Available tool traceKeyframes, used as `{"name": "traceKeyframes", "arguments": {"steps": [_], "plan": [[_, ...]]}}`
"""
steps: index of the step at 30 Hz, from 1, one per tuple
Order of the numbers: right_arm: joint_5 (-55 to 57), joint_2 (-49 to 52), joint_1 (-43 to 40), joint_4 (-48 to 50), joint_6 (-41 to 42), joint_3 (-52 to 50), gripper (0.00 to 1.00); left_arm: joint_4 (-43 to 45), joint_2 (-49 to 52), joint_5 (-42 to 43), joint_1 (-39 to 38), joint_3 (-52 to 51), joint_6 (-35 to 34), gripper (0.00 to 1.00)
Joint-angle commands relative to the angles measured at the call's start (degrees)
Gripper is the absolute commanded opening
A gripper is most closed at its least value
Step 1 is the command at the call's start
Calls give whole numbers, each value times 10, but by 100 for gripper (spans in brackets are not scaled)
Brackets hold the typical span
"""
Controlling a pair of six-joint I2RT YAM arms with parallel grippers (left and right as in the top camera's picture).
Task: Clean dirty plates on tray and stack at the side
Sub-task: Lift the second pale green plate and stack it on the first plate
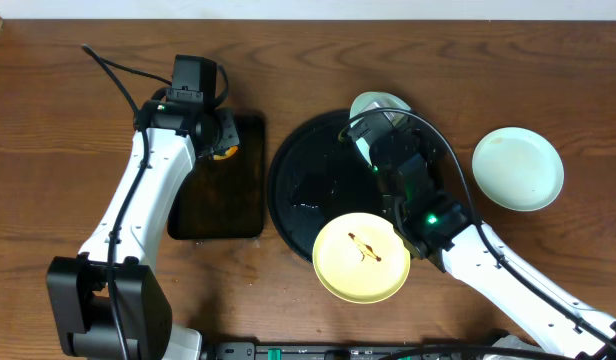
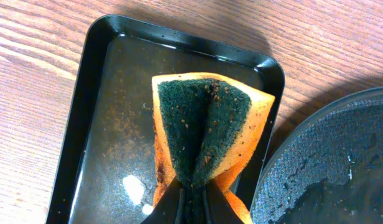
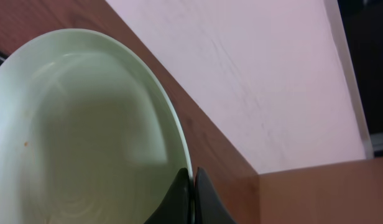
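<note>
Next, my right gripper will swing over, level the held plate and bring it down onto the mint-green plate, since that plate already lies on the tabletop beside the tray.
The round black tray (image 1: 303, 190) lies mid-table, and its wet rim shows in the left wrist view (image 2: 328, 168). A pale yellow plate (image 1: 361, 256) with brown streaks rests on the tray's front edge. My right gripper (image 1: 366, 125) is shut on the rim of a mint-green plate (image 1: 378, 102) and holds it tilted over the tray's far edge. That plate fills the right wrist view (image 3: 79, 137), between the gripper's (image 3: 193, 186) fingers. A second mint-green plate (image 1: 518, 167) lies on the table at the right. My left gripper (image 2: 191, 199) is shut on an orange-and-green sponge (image 2: 204, 118).
The sponge hangs over a small rectangular black tray (image 1: 220, 205) at the left, which holds dirty water (image 2: 117, 137). A pale wall (image 3: 266, 74) runs along the table's far edge. Cables trail from the left arm at the back.
</note>
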Motion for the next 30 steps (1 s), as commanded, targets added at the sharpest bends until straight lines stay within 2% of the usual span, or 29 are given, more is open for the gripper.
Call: {"name": "traceKeyframes", "arguments": {"steps": [1,7,16,26,30], "plan": [[21,-5,-14,-2,80,2,1,-2,0,-7,2,4,10,8],[1,-5,-82,-57,250,2,1,-2,0,-7,2,4,10,8],[-66,-6,-242,-86,338,2,1,-2,0,-7,2,4,10,8],[-147,-3,-441,-189,500,-1,1,-2,0,-7,2,4,10,8],[-167,7,-503,-202,526,-1,1,-2,0,-7,2,4,10,8]]}}
